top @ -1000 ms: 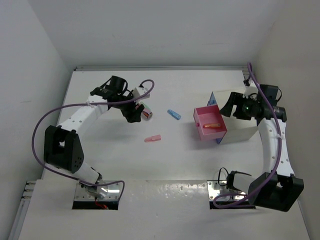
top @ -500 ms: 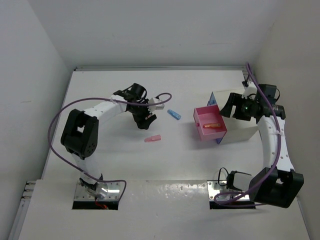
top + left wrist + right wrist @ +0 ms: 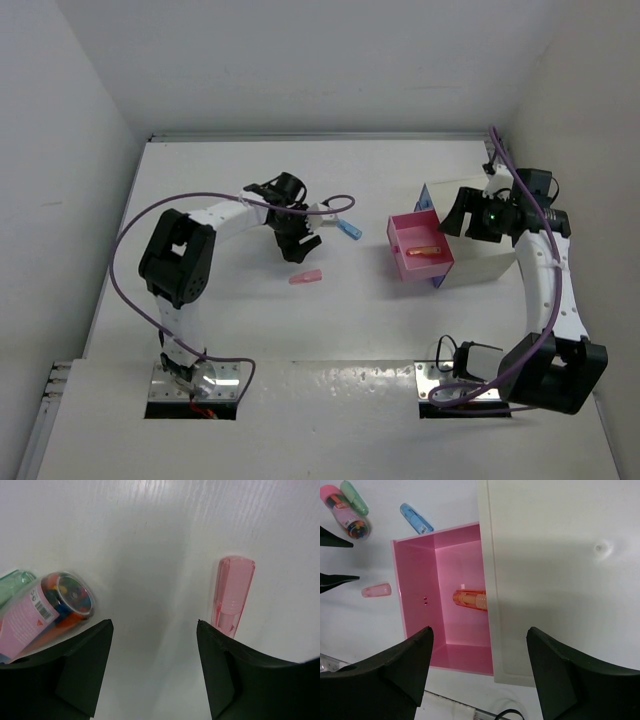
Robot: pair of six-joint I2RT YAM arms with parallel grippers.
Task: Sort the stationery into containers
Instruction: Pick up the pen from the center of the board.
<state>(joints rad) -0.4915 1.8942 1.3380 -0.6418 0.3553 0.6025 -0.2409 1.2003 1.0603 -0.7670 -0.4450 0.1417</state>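
The pink piece [image 3: 306, 277] [image 3: 232, 595] is beside my left gripper's fingers, which hang over empty table. My left gripper needs to move down and back over it until the fingers are on both sides of it.
The pink drawer [image 3: 413, 263] stands pulled out of the white cabinet [image 3: 482, 262], with an orange piece [image 3: 469, 600] lying in it. A blue sliver [image 3: 427, 197] shows behind the drawer. On the table lie a pink piece [image 3: 306, 277], a blue piece [image 3: 348, 230], a pink cylinder [image 3: 52, 611] and a mint green piece [image 3: 354, 497]. My left gripper [image 3: 155, 622] hangs open over bare table, the cylinder to its left and the pink piece [image 3: 232, 595] to its right. My right gripper [image 3: 480, 629] is open above the drawer's edge and the cabinet top.
White walls close in the table at the back and on both sides. The left arm's purple cable [image 3: 130, 245] loops over the left half of the table. Both arm bases [image 3: 195, 380] sit at the near edge.
My left arm has swung right, from the back left toward the table's middle, and now hovers between the cylinder and the pink piece. Its jaws widened slightly. The right arm has not moved.
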